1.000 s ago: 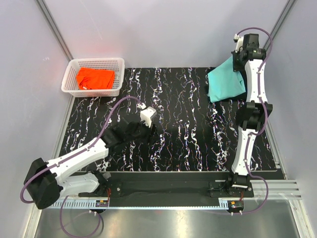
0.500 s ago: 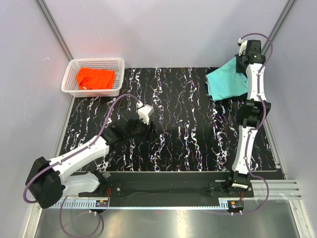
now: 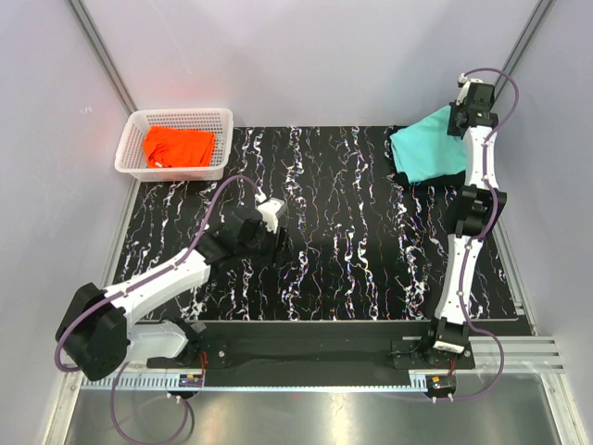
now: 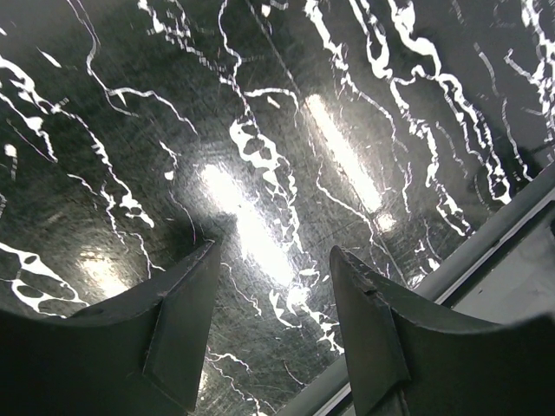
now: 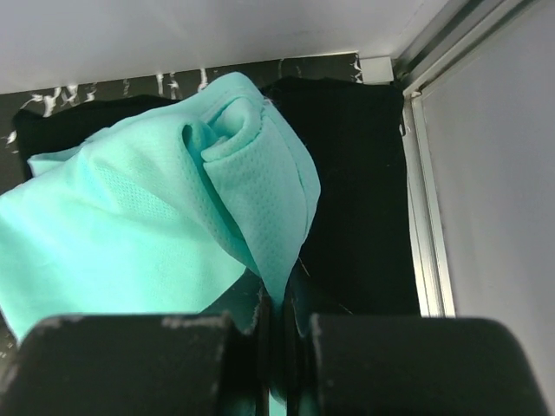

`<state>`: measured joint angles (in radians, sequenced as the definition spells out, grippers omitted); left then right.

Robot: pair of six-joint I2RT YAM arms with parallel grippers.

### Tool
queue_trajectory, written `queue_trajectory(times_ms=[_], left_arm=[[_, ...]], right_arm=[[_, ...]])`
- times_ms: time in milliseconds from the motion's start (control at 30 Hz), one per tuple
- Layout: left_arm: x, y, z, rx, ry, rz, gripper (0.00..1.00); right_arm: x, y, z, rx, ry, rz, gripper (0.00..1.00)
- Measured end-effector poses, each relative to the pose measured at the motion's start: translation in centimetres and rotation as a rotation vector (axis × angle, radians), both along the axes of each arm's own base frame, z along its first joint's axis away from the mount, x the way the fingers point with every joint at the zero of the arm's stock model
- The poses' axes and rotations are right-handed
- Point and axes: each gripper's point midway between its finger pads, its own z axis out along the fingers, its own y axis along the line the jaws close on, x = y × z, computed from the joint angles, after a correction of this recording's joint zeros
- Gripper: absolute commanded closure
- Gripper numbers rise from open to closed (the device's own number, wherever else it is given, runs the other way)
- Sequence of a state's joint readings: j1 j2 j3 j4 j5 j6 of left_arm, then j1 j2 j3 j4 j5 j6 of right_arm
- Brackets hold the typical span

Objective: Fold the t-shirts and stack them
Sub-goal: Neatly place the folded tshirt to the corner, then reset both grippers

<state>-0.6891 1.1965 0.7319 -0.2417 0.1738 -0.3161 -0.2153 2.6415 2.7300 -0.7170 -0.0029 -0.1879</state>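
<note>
The black t-shirt's uncovered part (image 5: 354,195) below my right gripper is still bare, so next that gripper will bring the pinched fold of the mint-teal t-shirt down onto it and release.
The mint-teal t-shirt (image 3: 424,154) hangs bunched at the back right corner, and my right gripper (image 3: 460,120) is shut on a pinched fold of it (image 5: 282,299). Below it in the right wrist view lies flat, unveined black cloth (image 5: 355,182), apparently the black t-shirt. The orange t-shirt (image 3: 178,146) lies crumpled in the white basket (image 3: 222,139). My left gripper (image 3: 270,237) hovers low over the left middle of the table. Its jaws are open (image 4: 273,249) with only bare tabletop between them.
The basket stands at the back left corner. Grey walls and metal rails (image 5: 425,191) close in the table's back and right side. The near table edge and rail (image 4: 486,251) show just past the left gripper's fingertips.
The right gripper has carried the mint-teal shirt a little further right and back towards the corner. The left arm's wrist has drawn in slightly to the left, jaws opening.
</note>
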Motion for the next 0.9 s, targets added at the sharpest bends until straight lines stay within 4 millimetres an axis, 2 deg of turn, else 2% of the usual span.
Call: queue_trajectory(times_ms=[300,367,400,433,567,733,800,833,900], left_arm=[[0.1,-0.4,-1.2,0.017,0.052,-0.006,0.42],[0.2,-0.6,-1.2,0.014,0.058,-0.009,0.42],[0.2,-0.8,-1.2,0.013,0.06,-0.01,0.42],[0.3,-0.8,-1.2,0.012,0.063,-0.011,0.42],[0.2,-1.0,-1.3,0.011,0.074,-0.013,0.42],[0.3,-1.0,-1.1,0.005,0.079,-0.007,0.42],[0.3,-1.0,-1.0,0.0,0.082,-0.002,0.41],[0.3,-1.0,-0.8,-0.005,0.081,0.001,0.36],[0.2,-1.0,-0.3,-0.021,0.077,0.01,0.32]], right_arm=[[0.5,-1.9,-3.0,0.039,0.0,-0.058,1.0],[0.6,-2.1,-3.6,0.046,0.003,-0.068,0.69],[0.7,-2.2,-3.7,0.047,0.001,-0.076,0.5],[0.7,-2.5,-3.8,0.047,-0.001,-0.089,0.36],[0.7,-3.9,-3.3,-0.002,-0.013,-0.126,0.2],[0.4,-6.0,-1.8,-0.051,-0.043,-0.175,0.1],[-0.2,-6.2,-1.1,-0.05,-0.033,-0.186,0.06],[-0.7,-6.2,-0.4,-0.048,-0.029,-0.192,0.01],[-2.0,-5.8,1.1,-0.04,-0.015,-0.203,0.0]])
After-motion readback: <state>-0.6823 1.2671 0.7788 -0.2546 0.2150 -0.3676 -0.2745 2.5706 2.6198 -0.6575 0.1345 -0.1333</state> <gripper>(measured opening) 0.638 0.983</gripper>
